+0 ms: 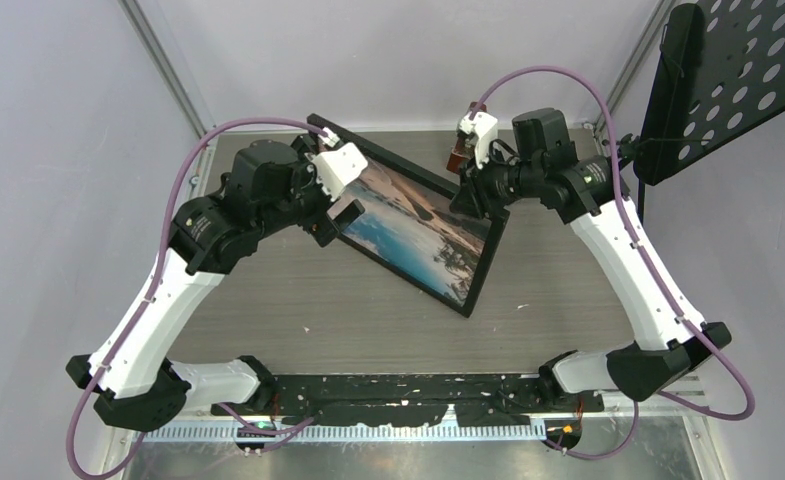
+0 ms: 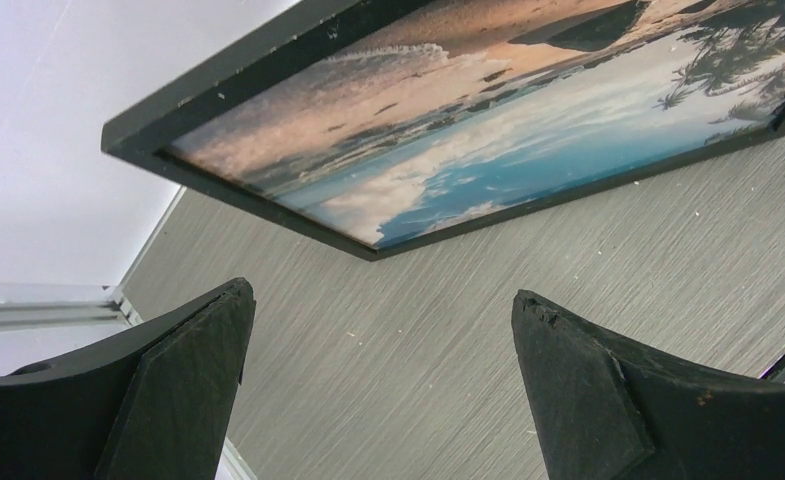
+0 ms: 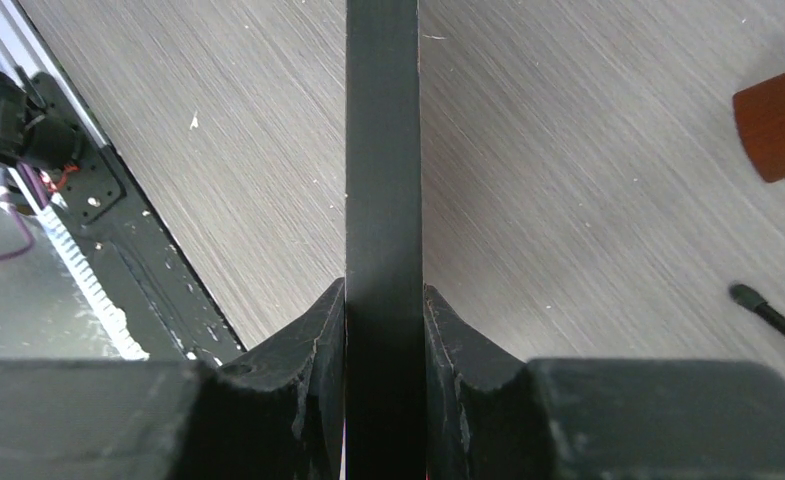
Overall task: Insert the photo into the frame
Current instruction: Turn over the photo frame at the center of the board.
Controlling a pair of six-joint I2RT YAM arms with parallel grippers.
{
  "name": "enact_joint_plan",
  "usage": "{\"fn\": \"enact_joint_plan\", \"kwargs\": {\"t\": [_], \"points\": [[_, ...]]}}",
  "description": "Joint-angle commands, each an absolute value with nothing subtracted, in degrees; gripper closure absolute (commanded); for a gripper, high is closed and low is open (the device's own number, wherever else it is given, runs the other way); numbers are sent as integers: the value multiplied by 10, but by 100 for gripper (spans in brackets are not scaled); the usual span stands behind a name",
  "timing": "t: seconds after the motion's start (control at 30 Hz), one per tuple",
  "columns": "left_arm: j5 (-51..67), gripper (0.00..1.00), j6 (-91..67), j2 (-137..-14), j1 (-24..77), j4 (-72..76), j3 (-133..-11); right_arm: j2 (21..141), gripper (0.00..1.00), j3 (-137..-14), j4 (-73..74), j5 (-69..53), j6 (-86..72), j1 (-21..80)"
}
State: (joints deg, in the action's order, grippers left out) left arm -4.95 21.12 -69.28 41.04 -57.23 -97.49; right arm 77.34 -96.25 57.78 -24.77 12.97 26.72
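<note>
The bare tabletop lies below my right gripper, so next I will lower and tilt the gripper, lay the frame (image 1: 408, 278) flat there and let it go.
The frame (image 1: 408, 278) has a thin black border and stands tilted over the middle of the table, its front toward the top camera. The beach photo (image 1: 418, 225) shows inside it behind the pane. My right gripper (image 1: 473, 195) is shut on the frame's right edge. In the right wrist view that edge (image 3: 382, 150) runs straight up between the pads, which press it from both sides around the right gripper (image 3: 383, 295). My left gripper (image 1: 336, 222) hovers open at the frame's left side, touching nothing. In the left wrist view the left gripper (image 2: 380, 300) is spread over bare table below the frame (image 2: 228, 75) and photo (image 2: 488, 120).
A small brown metronome (image 1: 456, 155) stands at the back near the right wrist. A thin black leg of the music stand rests on the table. A black perforated panel (image 1: 728, 70) stands at the back right. A black strip (image 1: 398, 390) lines the near edge.
</note>
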Motion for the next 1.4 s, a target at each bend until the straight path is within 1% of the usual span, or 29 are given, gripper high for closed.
{"fn": "enact_joint_plan", "kwargs": {"t": [0.0,0.23,0.5,0.57,0.73,0.87,0.97,1.2,1.37], "points": [[-54,0,197,-684,404,-542,-985,774,94,-979,492,-307,70,239],[-49,0,180,-684,393,-529,-956,779,94,-933,450,-336,16,201],[-39,0,175,-684,388,-521,-933,778,94,-824,349,-411,-57,171],[-42,0,174,-684,389,-518,-929,777,94,-788,294,-442,-83,164],[-45,0,173,-679,388,-509,-909,777,94,-707,215,-459,-124,154],[-50,0,175,-677,387,-505,-896,770,94,-622,100,-483,-192,140],[-55,0,177,-681,388,-505,-890,770,94,-549,-28,-501,-245,132],[-60,0,176,-687,387,-498,-867,805,94,-492,-146,-517,-311,120],[-62,0,178,-685,386,-489,-846,853,94,-445,-282,-529,-377,99]]}}
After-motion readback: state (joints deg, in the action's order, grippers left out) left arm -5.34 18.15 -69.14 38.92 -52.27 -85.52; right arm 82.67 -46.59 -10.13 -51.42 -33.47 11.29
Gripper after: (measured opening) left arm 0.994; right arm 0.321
